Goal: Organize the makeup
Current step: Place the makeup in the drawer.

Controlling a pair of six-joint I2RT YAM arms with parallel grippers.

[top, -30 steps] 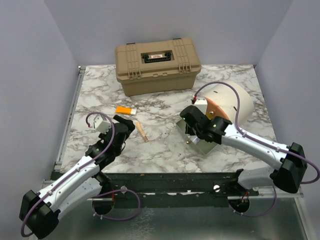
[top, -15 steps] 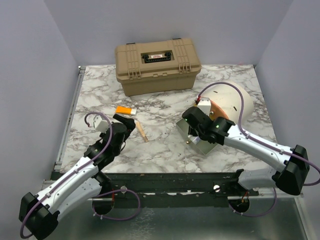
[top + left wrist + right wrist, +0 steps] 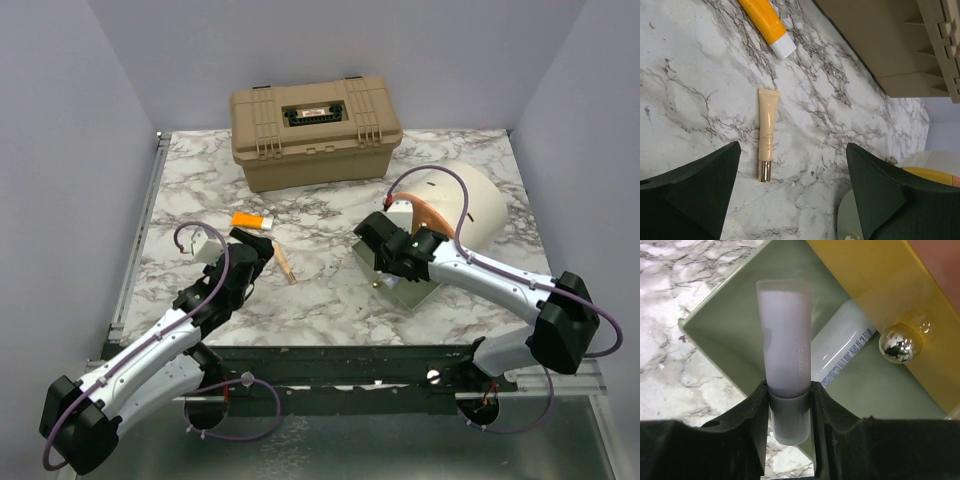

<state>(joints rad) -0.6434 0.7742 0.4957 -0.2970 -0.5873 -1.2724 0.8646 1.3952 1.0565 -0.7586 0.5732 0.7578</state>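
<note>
Next, my right gripper moves down into the green tray and releases the pale lilac tube (image 3: 785,355) onto its bare, empty bottom beside the white tube.
My right gripper (image 3: 788,405) is shut on a pale lilac tube (image 3: 785,355) with a grey cap, held over the open green tray of the pouch (image 3: 735,310). A white tube (image 3: 840,350) lies inside that tray. In the top view the right gripper (image 3: 385,245) is over the tray's left part. My left gripper (image 3: 792,190) is open and empty above the marble. A beige tube with a gold cap (image 3: 766,134) lies just ahead of it, and an orange tube with a white cap (image 3: 765,20) lies farther off. Both show in the top view, the beige tube (image 3: 285,264) and the orange tube (image 3: 250,220).
A big tan hard case (image 3: 315,130) stands at the back centre. The cream-and-orange round pouch (image 3: 455,205) lies open at the right with its green tray (image 3: 415,292) toward me. A shiny ball clasp (image 3: 900,344) sits on the pouch's yellow rim.
My right gripper has shifted slightly over the tray with the lilac tube in it. The left arm has barely moved.
</note>
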